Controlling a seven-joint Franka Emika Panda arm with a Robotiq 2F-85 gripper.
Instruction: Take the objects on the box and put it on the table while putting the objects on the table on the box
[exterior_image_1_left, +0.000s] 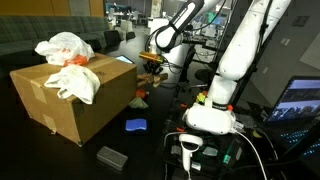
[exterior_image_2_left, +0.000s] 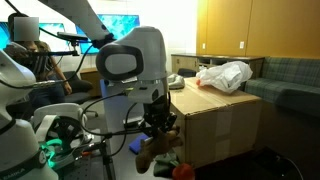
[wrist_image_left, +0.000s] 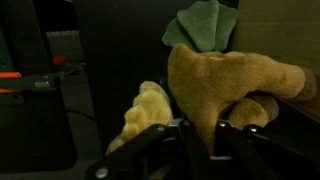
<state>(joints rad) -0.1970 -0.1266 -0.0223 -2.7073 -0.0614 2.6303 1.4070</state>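
Note:
My gripper lowers outward to the tabletop past the box's end next, where the green and red things lie, and releases the dangling plush toy, since that tabletop lies below and outward.
My gripper is shut on a tan plush toy. The toy's body is pinched between both fingers. In both exterior views the gripper hangs beside the box, off its end, with the toy dangling below it above the table. A white plastic bag and a white cloth lie on the box. On the table are a blue object and a grey block.
A small reddish item lies on the table by the box's corner. The white robot base stands close to the box. A VR controller and cables sit in front of the base. Monitors and a sofa stand behind.

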